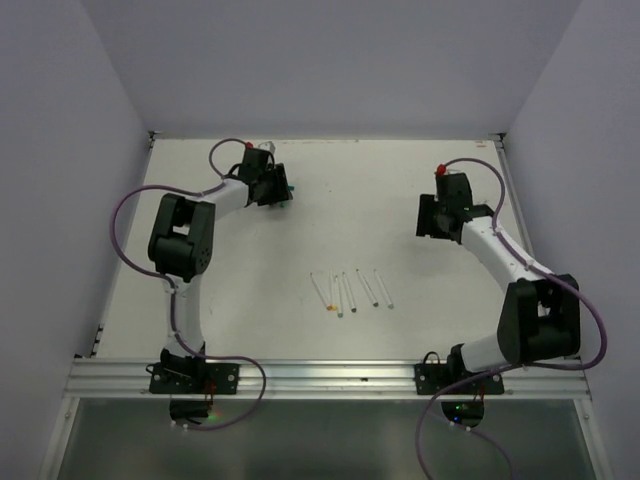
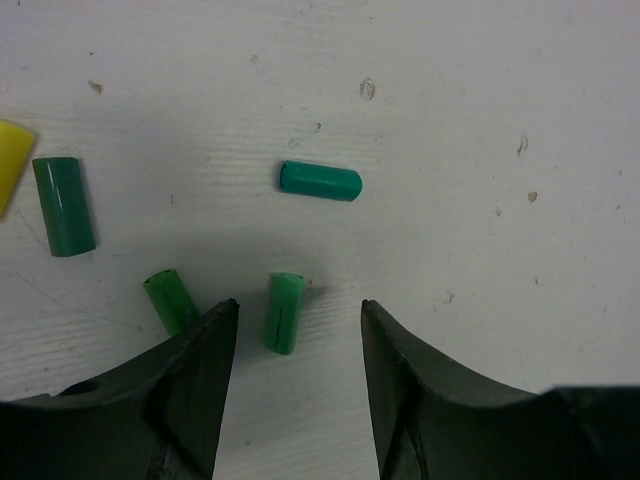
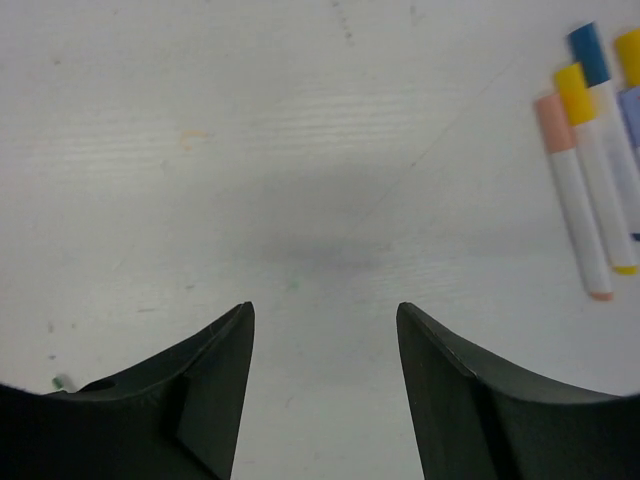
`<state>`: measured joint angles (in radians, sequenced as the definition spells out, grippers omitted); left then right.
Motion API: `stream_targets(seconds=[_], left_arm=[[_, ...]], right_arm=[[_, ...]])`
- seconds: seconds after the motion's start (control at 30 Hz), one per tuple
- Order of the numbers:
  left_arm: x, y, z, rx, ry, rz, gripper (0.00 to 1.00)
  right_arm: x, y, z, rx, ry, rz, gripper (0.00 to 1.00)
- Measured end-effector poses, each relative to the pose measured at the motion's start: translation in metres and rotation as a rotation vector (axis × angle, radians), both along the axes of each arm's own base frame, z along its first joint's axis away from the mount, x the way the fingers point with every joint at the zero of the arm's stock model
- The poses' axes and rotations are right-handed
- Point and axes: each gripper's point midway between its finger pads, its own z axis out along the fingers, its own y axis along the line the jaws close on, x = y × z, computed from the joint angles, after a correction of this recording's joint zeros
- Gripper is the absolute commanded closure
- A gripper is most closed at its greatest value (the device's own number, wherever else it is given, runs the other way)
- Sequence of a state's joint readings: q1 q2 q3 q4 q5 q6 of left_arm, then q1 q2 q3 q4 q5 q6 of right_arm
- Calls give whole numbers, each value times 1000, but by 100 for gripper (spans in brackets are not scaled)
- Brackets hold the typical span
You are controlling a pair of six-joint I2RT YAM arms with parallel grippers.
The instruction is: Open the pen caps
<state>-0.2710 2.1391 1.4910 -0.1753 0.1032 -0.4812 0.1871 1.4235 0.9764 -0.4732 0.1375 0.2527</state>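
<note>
The right gripper shifts to the right in the right wrist view next and lowers to the pink-capped pen's white body, since that pen is still capped and nearest.
In the left wrist view several loose pen caps lie on the white table: a teal cap [image 2: 320, 181], a dark green cap [image 2: 63, 205], two bright green caps [image 2: 170, 300] [image 2: 284, 312] and the edge of a yellow cap [image 2: 10, 160]. My left gripper [image 2: 298, 303] is open and empty, low over the caps, with one bright green cap lying between its fingertips. It sits toward the back of the table [image 1: 270, 185], left of centre. Several white pens [image 1: 350, 290] lie in a row mid-table. My right gripper [image 3: 324, 306] is open and empty over bare table at the far right [image 1: 440, 215].
The right wrist view shows capped pens at its right edge: a pink-capped pen [image 3: 575, 200], a yellow-capped pen [image 3: 572, 80] and a blue-capped one [image 3: 588, 52]. Walls [image 1: 60, 200] enclose the table on three sides. Purple cables [image 1: 130, 205] loop beside both arms.
</note>
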Motion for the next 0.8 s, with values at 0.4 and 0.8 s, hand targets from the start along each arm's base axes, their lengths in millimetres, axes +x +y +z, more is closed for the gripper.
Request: stream_targets(seconds=[0.4,0.8], left_arm=[[-14,-9,34,-118,-96,-4,41],[-5,-24,106,-225,-278,-55,41]], right_arm=[[16,-115,-52,-186,140,-169,43],[18,-144,-74,-170,154,-230,44]])
